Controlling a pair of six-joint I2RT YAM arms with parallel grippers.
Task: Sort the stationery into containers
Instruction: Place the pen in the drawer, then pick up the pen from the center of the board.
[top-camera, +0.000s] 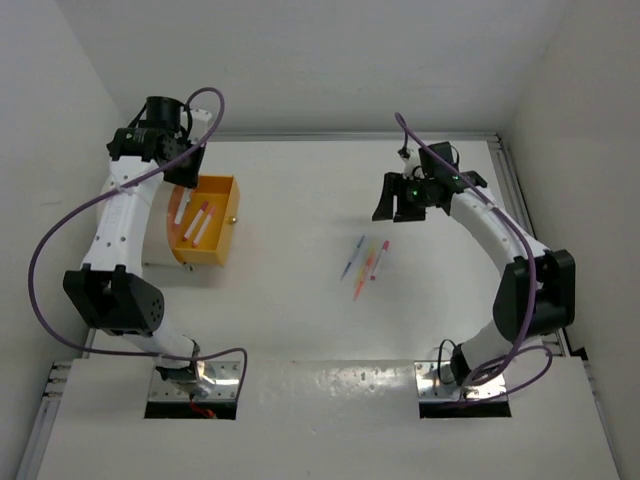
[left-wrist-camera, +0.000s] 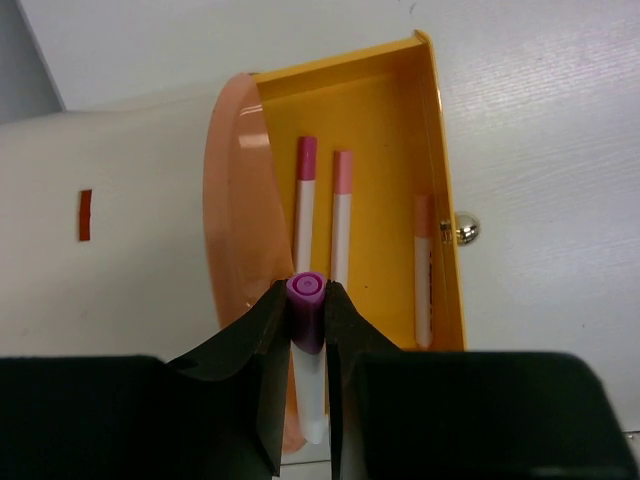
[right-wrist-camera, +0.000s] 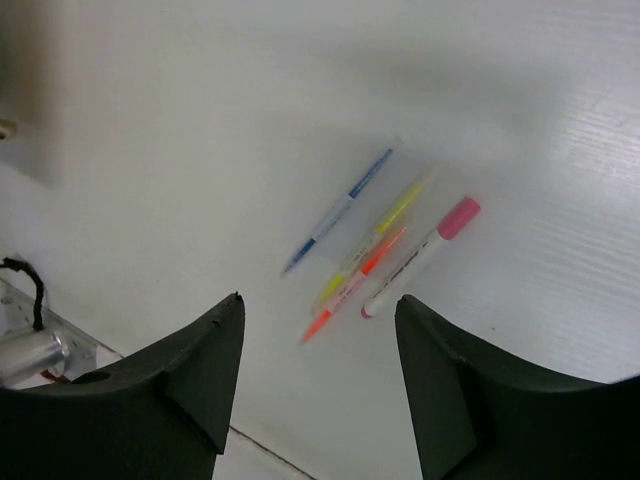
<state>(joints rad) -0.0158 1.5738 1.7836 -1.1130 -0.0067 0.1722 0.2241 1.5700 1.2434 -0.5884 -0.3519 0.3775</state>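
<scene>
The left gripper shifts toward the knob side next, over the open part of the bin's bottom (top-camera: 215, 220) (left-wrist-camera: 381, 236), then opens, since the white pen hangs close beside the drum's orange side.
My left gripper (left-wrist-camera: 306, 300) is shut on a white pen with a purple cap (left-wrist-camera: 306, 292) and holds it above the open orange-yellow bin (left-wrist-camera: 385, 110), which juts from the white drum (left-wrist-camera: 110, 220). Three pink-white pens (left-wrist-camera: 341, 215) lie in that bin. In the top view the left gripper (top-camera: 183, 172) hangs at the bin's (top-camera: 222, 188) back left corner. My right gripper (right-wrist-camera: 320, 305) is open and empty above the table. Below it lie a blue pen (right-wrist-camera: 340, 210), a yellow pen (right-wrist-camera: 395, 212), an orange pen (right-wrist-camera: 360, 275) and a pink-white pen (right-wrist-camera: 420, 255).
The loose pens lie together mid-table in the top view (top-camera: 364, 260), left of and nearer than the right gripper (top-camera: 405, 200). The drum's round orange face (left-wrist-camera: 232, 230) meets the bin's left side. A brass knob (left-wrist-camera: 466, 230) sticks out of the bin's right wall.
</scene>
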